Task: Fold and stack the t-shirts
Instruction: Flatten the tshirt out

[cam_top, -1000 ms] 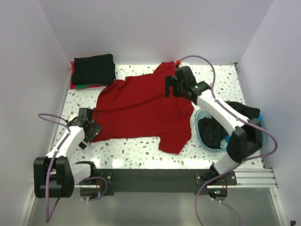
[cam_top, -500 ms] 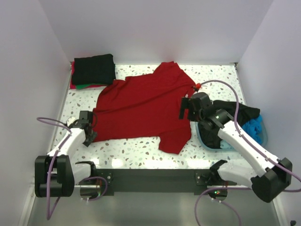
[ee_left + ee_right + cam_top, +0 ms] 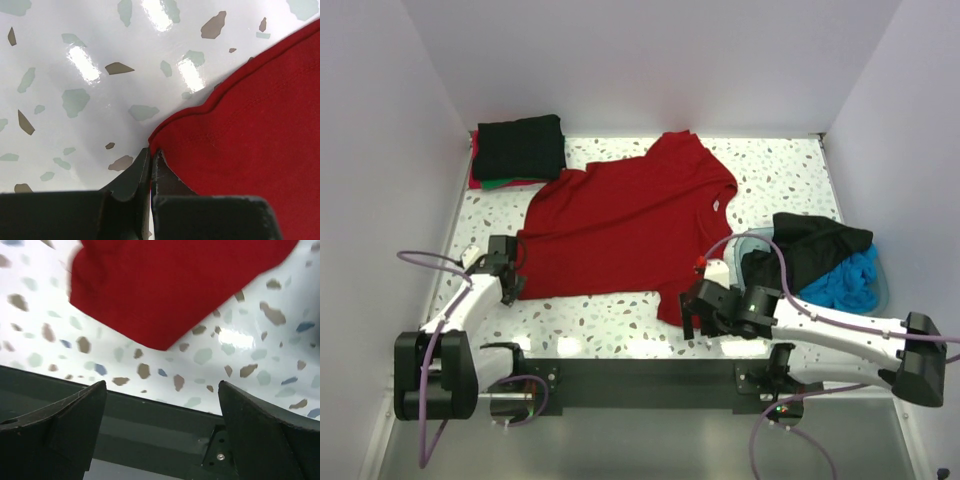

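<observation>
Next, my right gripper will move down and ease outward onto the near sleeve's edge on the basin side, since its corner lies just beyond my open, empty fingers.
A dark red t-shirt (image 3: 620, 225) lies spread flat in the middle of the table, its small white label (image 3: 716, 203) near the collar. My left gripper (image 3: 510, 281) sits at the shirt's near left hem corner. In the left wrist view the left gripper (image 3: 151, 152) is shut, with a sliver of the red shirt (image 3: 250, 125) pinched between its tips. My right gripper (image 3: 692, 318) hovers open at the near edge, just in front of the shirt's near sleeve (image 3: 688, 298). In the right wrist view the right gripper (image 3: 161, 385) is wide and empty below the red sleeve (image 3: 170, 285).
A folded stack with a black t-shirt (image 3: 520, 146) on top sits at the back left, green and red edges showing below it. A teal basin (image 3: 883, 292) at the right holds a black t-shirt (image 3: 812, 245) and a blue one (image 3: 847, 276). The dark base rail (image 3: 640, 380) runs along the near edge.
The left gripper closed on the shirt's hem corner. The right arm swung from the shirt's far collar edge back to the near edge beside the sleeve, still open.
</observation>
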You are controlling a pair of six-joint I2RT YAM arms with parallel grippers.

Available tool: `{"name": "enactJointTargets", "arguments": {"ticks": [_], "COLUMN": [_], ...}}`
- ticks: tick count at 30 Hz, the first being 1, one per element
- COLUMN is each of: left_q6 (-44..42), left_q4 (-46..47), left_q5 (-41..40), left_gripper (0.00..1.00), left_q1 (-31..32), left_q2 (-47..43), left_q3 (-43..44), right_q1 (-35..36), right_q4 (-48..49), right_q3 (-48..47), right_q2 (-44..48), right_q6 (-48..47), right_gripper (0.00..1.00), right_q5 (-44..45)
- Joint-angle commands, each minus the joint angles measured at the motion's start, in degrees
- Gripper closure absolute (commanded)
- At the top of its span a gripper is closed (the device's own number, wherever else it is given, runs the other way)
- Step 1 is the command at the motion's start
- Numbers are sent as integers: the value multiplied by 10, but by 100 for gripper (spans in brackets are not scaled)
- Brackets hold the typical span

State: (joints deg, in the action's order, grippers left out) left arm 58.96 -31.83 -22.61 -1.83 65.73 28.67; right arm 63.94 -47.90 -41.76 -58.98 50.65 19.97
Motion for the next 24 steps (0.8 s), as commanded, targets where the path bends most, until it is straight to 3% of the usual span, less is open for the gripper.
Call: {"name": "enactJointTargets", "arguments": {"ticks": [1,2,3,6,15,19,23,24], "left_q6": [-3,-5,-8,-13,-18,-19,-21,-21], "left_q4": [22,24,24,23,30,32,22,15], "left_q5": [6,9,13,20,40,42,41,43], "left_gripper": [100,100,100,100,100,100,100,100], "left_q1": [-4,-4,-3,-3,-3,-4,-4,-3], "left_q2": [-10,-11,-14,-17,-31,-31,-37,-40], "left_q3": [-24,-25,-25,-25,-33,-32,-27,-23], "right_q1": [14,14,14,11,-60,-83,-82,-82], "right_q4": [-7,11,35,95,197,213,208,194], "right_q3": [47,66,76,92,94,104,120,117], "right_q2": [0,8,11,2,-61,-96,-106,-97], "right_q6": [113,124,125,132,81,74,83,82], "right_gripper": [5,7,19,36,40,50,82,100], "right_q5": [24,25,32,49,51,38,15,10]}}
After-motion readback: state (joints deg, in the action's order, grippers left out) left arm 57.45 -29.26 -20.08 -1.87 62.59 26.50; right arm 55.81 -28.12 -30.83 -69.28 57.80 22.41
